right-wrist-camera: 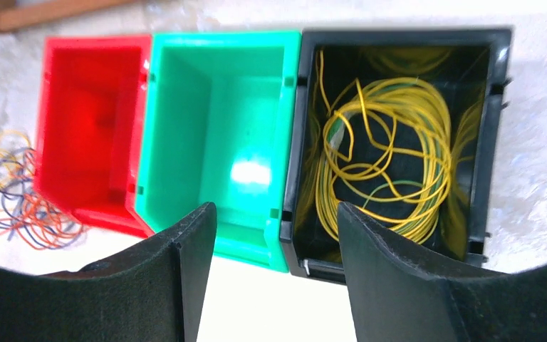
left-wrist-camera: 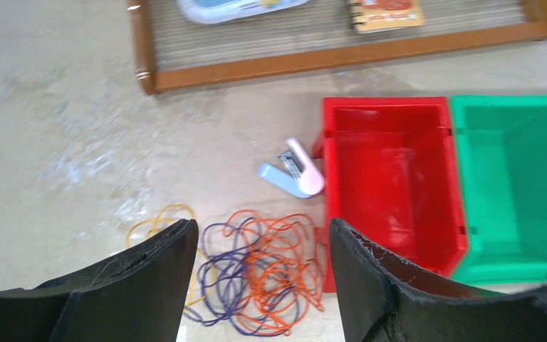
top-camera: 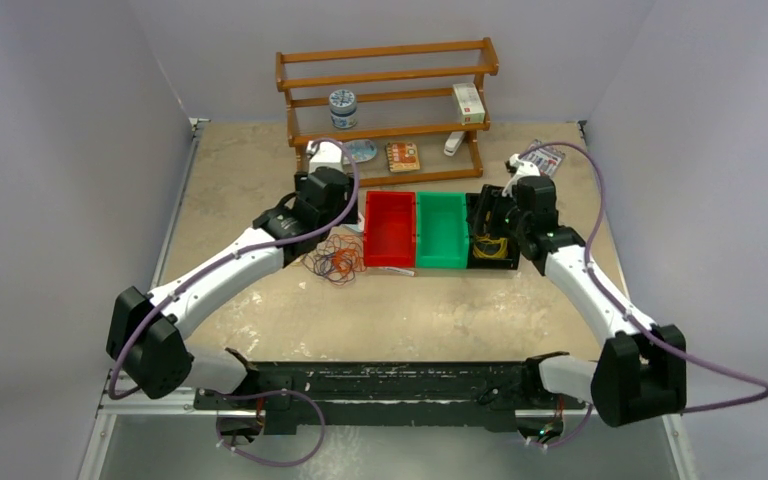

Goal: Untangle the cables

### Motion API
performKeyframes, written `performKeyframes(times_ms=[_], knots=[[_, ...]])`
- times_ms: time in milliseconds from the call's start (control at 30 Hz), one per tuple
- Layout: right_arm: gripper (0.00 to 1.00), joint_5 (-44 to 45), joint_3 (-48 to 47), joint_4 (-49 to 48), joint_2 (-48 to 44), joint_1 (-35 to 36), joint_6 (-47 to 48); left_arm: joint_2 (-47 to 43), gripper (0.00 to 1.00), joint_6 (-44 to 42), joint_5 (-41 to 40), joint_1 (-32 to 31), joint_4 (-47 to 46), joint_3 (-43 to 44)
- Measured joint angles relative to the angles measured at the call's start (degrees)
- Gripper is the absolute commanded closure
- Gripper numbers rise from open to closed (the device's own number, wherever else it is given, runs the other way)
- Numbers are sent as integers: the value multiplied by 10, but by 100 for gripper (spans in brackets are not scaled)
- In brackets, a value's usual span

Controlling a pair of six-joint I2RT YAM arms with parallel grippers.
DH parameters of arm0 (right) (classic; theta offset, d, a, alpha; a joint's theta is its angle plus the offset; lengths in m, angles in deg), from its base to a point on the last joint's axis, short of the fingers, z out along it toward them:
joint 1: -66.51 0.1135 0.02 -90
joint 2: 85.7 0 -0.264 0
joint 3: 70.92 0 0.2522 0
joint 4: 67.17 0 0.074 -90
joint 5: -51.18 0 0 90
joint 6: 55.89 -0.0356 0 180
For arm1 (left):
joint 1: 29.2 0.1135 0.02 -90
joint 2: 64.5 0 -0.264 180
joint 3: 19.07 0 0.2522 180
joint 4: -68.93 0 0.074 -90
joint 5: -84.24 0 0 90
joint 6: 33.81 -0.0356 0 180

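My left gripper shifts away from the red bin next and lowers onto the yellow loop (left-wrist-camera: 158,217), which sticks out past the purple cables.
A tangle of thin cables (left-wrist-camera: 263,274) lies on the table just left of the red bin (left-wrist-camera: 392,178): orange loops over purple ones, a yellow loop (left-wrist-camera: 158,217) at the left. It also shows in the top view (top-camera: 334,258) and at the left edge of the right wrist view (right-wrist-camera: 14,203). My left gripper (left-wrist-camera: 263,235) is open and empty, hovering above the tangle. A yellow cable coil (right-wrist-camera: 384,153) lies in the black bin (right-wrist-camera: 495,135). My right gripper (right-wrist-camera: 276,214) is open and empty above the near rims of the green and black bins.
The red (top-camera: 389,228), green (top-camera: 441,229) and black (top-camera: 491,235) bins stand in a row. A small white and blue stapler-like item (left-wrist-camera: 293,171) lies beside the red bin. A wooden rack (top-camera: 385,95) with small items stands behind.
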Motion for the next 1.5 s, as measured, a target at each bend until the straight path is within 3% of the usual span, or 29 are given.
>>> performKeyframes(times_ms=[167,433,700,933,1500], knots=[[35,26,0,-28,-50,0,5,-28,32,36,-35,17,17,-47],[37,-6,0,-58,-35,0,18,-30,34,73,-30,50,24,-102],[38,-23,0,-68,-19,0,24,-80,36,119,2,165,24,-183],[38,-33,0,-71,0,0,30,-94,45,150,52,211,-16,-223],[39,-34,0,-71,1,0,31,1,69,163,130,241,-98,-244]])
